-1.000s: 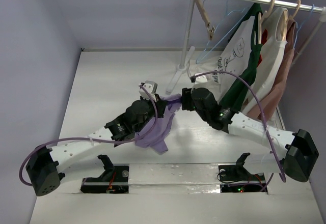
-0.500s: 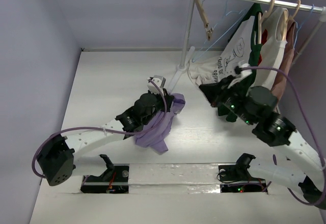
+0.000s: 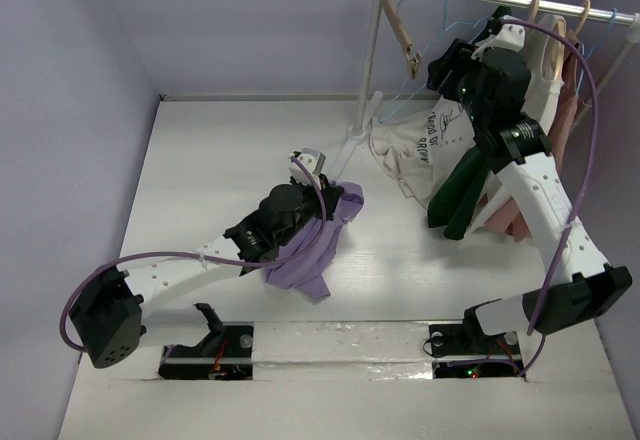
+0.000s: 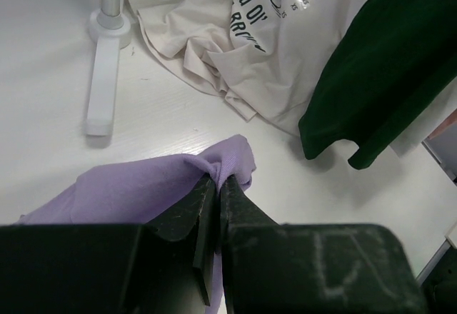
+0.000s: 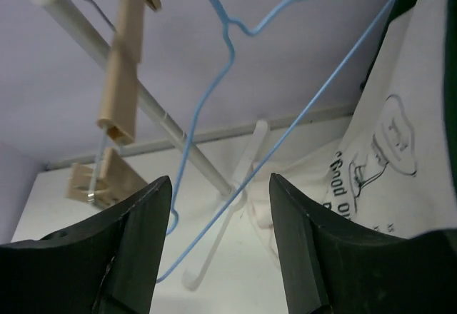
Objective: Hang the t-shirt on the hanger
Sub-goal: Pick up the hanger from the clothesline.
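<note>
The right gripper shifts toward the tan clip hanger next, onto the blue hanger's wire below that blue hanger's neck. That wire runs by one finger, outside the gripper's gap.
The lavender t-shirt [image 3: 308, 248] hangs bunched from my left gripper [image 3: 338, 203] just above the table's middle. In the left wrist view the left gripper [image 4: 218, 180] is shut on a fold of the t-shirt [image 4: 136, 189]. The light-blue wire hanger [image 3: 400, 106] hangs on the rack rail at the back right. My right gripper [image 3: 452, 68] is raised beside it, open and empty. In the right wrist view the hanger's wire [image 5: 300, 118] runs beyond the spread fingers of the right gripper [image 5: 221, 185], not yet between them.
The white rack post [image 3: 365, 80] and its foot [image 4: 103, 78] stand behind the shirt. A tan wooden clip hanger [image 3: 403, 35] hangs left of the blue one. A white printed shirt [image 3: 420, 145] and a dark green garment [image 3: 465, 185] drape from the rail onto the table.
My right gripper has left the t-shirt and swung up and back to the rack, beside the blue hanger. My left gripper still holds the shirt, shifted slightly right.
</note>
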`<state>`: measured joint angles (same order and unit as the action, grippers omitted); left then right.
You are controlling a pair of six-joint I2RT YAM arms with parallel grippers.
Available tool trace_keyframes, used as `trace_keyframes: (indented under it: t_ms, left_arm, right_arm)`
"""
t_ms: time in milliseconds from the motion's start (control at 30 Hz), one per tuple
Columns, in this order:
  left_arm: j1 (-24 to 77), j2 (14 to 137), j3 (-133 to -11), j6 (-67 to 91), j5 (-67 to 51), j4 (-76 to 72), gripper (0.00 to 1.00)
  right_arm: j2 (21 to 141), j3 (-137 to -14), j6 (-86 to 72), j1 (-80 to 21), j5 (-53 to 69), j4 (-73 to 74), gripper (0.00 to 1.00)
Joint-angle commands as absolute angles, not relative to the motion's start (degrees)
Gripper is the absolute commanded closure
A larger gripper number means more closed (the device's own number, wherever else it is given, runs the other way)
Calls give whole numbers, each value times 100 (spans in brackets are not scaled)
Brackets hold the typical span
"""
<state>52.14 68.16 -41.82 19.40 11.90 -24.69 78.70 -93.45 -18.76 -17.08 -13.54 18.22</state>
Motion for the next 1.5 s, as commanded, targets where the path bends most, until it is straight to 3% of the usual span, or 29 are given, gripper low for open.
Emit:
trace_keyframes:
  t_ms: [0, 200, 1000, 1133, 1167, 1467]
  left_arm:
    - [5212, 6557, -4105, 1846, 1072, -2927, 100]
    - [5212, 6530, -4078, 1846, 1063, -2936, 100]
    - [5212, 6548, -4043, 1819, 1090, -2962, 100]
    - [5212, 6513, -4043, 1793, 1160, -2944, 100]
    - [5212, 6513, -4034, 1793, 1178, -2936, 100]
    - [5212, 6565, -4052, 1784, 1186, -2936, 100]
  right_arm:
    - [7830, -9730, -2319, -1364, -722, 1566, 37]
    - [8296, -9624, -3137, -993, 148, 1047, 37]
    - [9457, -9703, -3612, -888, 1081, -228, 44]
    - [9492, -9642, -3709, -888, 1195, -457, 52]
    - [9518, -9633, -3735, -888, 1204, -483, 60]
    - [9405, -9448, -3735, -888, 1195, -589, 77]
